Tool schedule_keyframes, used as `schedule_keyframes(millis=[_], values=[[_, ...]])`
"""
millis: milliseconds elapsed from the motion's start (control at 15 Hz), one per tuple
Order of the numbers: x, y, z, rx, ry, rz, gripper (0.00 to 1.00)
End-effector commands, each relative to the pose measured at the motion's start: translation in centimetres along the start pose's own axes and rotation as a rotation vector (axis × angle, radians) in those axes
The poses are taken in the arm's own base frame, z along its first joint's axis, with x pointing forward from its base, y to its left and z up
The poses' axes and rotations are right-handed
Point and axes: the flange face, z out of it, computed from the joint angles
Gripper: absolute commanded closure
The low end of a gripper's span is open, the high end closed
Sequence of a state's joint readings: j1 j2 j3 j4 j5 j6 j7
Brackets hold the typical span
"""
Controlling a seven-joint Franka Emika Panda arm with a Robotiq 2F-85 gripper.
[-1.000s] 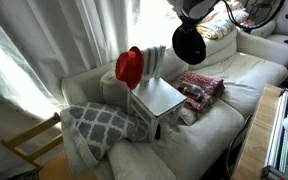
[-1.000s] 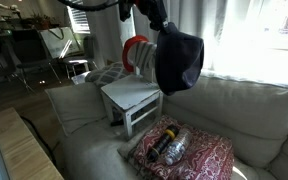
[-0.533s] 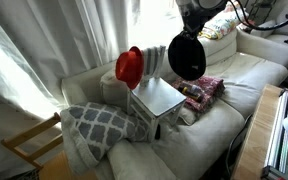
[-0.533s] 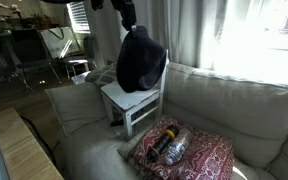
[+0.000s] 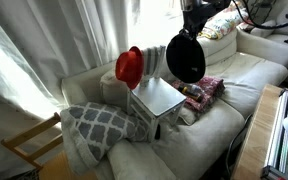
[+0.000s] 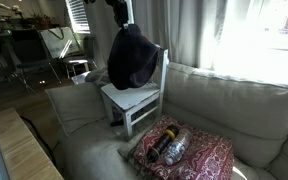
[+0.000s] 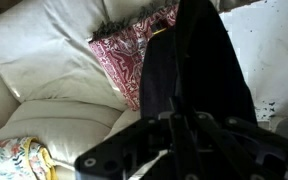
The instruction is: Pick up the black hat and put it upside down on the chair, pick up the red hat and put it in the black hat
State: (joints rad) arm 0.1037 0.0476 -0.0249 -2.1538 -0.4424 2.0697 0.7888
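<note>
The chair seat point(image 5: 157, 96) point(image 7: 272, 50) is below my gripper and to its right in the wrist view, so I should lower my gripper that way and release the black hat's brim there.
The black hat point(image 5: 184, 58) hangs by its brim from my gripper point(image 5: 194, 27), which is shut on it. It dangles just above the white-grey chair point(image 5: 160, 98), close to the slatted backrest. In an exterior view the black hat point(image 6: 134, 60) covers the backrest above the chair seat point(image 6: 132, 99). The red hat point(image 5: 130, 67) perches on the corner of the chair's backrest, left of the black hat. In the wrist view the black hat point(image 7: 199, 70) fills the middle, gripped by my gripper point(image 7: 180, 135), with the chair seat point(image 7: 272, 50) to the right.
The chair stands on a cream sofa point(image 5: 239, 80). A red patterned cushion point(image 5: 200, 88) point(image 6: 184, 150) lies beside it, and a grey-white patterned pillow point(image 5: 94, 125) on the other side. A bare-wood chair frame point(image 5: 29, 145) stands by the curtain. A floral cushion point(image 7: 9, 160) sits at the sofa's end.
My gripper has carried the black hat sideways, still beside the chair and not yet over its seat. The red hat has not moved.
</note>
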Motion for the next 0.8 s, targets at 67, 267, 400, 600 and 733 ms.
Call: schedule_keyframes(millis=[67,267,400,600,733], values=[[-0.1,-1.7,0.9,0.213,-0.105,0.059,0.99],[-0.1,-2.6,2.0,0.344,-0.193,0.108,0.99],[-0.2,-3.2,3.1,0.432,-0.249,0.146,0.99],[-0.3,-3.9,4.7,0.562,-0.337,0.203,0.99],[-0.3,-4.1,5.7,0.652,-0.394,0.245,0.99]])
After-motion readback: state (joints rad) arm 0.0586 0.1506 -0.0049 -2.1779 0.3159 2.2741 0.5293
